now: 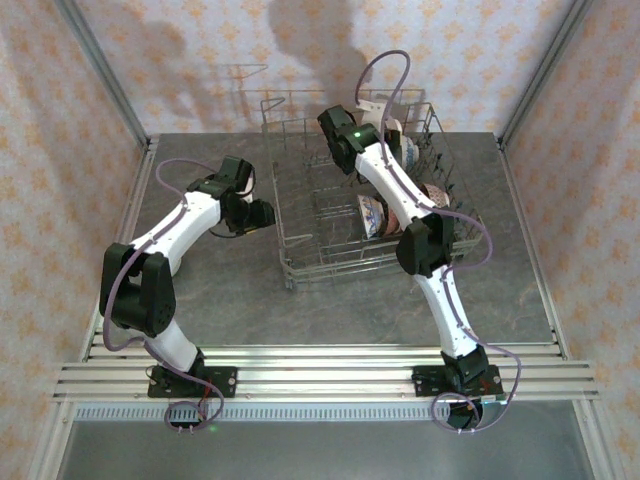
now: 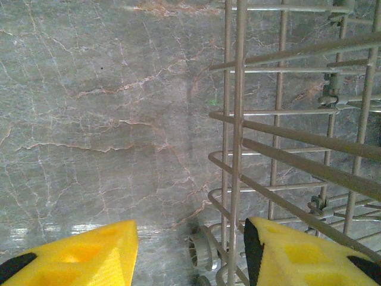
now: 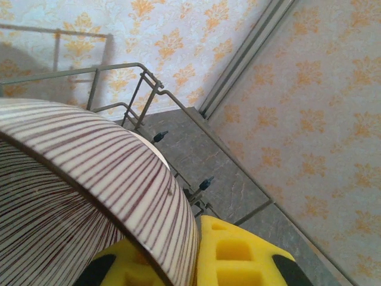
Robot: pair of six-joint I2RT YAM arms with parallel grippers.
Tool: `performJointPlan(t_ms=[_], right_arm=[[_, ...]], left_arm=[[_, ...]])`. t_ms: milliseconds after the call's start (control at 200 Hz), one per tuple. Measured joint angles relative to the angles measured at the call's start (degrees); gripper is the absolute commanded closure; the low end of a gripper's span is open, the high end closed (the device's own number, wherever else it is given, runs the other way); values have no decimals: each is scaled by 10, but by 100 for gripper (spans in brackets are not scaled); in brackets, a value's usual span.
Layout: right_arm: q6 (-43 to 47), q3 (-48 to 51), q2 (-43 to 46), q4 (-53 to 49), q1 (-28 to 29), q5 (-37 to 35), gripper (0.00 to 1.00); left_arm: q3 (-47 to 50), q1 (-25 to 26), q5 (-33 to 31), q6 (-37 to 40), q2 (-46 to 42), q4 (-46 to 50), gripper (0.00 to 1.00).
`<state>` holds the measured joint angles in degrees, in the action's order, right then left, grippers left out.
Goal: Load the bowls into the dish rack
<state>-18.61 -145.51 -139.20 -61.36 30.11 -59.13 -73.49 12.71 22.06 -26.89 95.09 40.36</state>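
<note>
The striped bowl goes down beside the blue-and-white bowl (image 1: 372,213) next, and then my right gripper lets go of the striped bowl's rim there.
The grey wire dish rack (image 1: 300,262) stands at the back middle of the table. A cream bowl with thin brown stripes (image 3: 89,179) is pinched by its rim in my right gripper (image 3: 184,262), which is shut on it. In the top view that gripper (image 1: 375,120) is over the rack's far right part. A blue-and-white bowl (image 1: 372,213), a brownish one (image 1: 435,192) and another patterned one (image 1: 412,150) stand on edge in the rack. My left gripper (image 1: 262,215) hangs at the rack's left side. Its yellow fingers (image 2: 89,256) stand open over the table, with a rack wire (image 2: 238,119) just inside the right finger.
The grey marble table (image 1: 200,300) stretches left of and in front of the rack. A small wheel-like foot of the rack (image 2: 202,250) shows between the left fingers. Patterned walls (image 1: 60,150) close in three sides, and the right wall (image 3: 309,119) is near the rack's far corner.
</note>
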Motion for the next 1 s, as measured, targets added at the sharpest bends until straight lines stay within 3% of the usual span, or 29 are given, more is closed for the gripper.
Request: performJointPlan(t_ms=[586,771,1001], right_arm=[[8,0,-38,-3,-13,-20,100],[8,0,-70,-3,-13,-20,100],[6,0,-78,3,-12,-21,99]], left_arm=[[38,70,11,-32,-21,-7,49],[42,73,-25,-33,-63,5,49],[42,38,-94,-52,-134,21,49]])
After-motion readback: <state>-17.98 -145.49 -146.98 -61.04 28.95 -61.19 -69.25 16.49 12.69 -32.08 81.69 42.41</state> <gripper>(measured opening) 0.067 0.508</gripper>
